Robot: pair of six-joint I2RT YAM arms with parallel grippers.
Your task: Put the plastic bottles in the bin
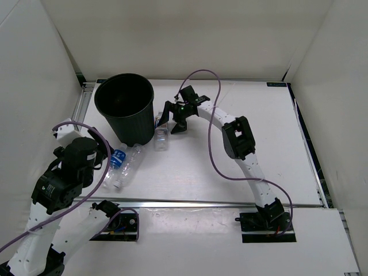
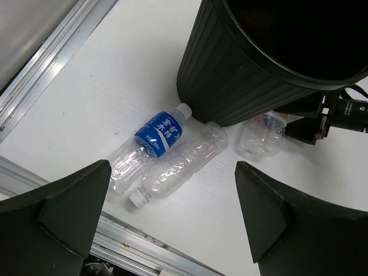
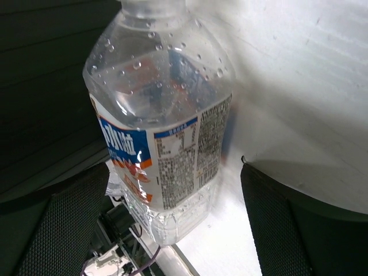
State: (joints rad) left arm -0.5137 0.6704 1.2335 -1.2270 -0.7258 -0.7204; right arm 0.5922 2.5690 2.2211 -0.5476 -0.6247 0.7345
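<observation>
The right gripper will move slightly toward the small bottle's neck and close its fingers on the printed label (image 1: 157,119), since the bottle is already between them.
The black ribbed bin (image 1: 125,106) stands upright at the back left. Two larger clear bottles lie side by side in front of it, one blue-labelled (image 2: 155,138) and one bare (image 2: 181,164). A smaller clear bottle with a white, blue and orange label (image 3: 167,132) lies against the bin's right side (image 1: 161,137). My right gripper (image 3: 172,218) is open and straddles this small bottle's labelled middle, with a gap on the right side. My left gripper (image 2: 172,224) hangs open above the table, near the two larger bottles, holding nothing.
A metal rail (image 1: 201,202) runs along the table's near edge and another (image 2: 40,57) along the left side. White walls enclose the table. The bin's ribbed wall (image 3: 46,86) is close to the left of my right gripper.
</observation>
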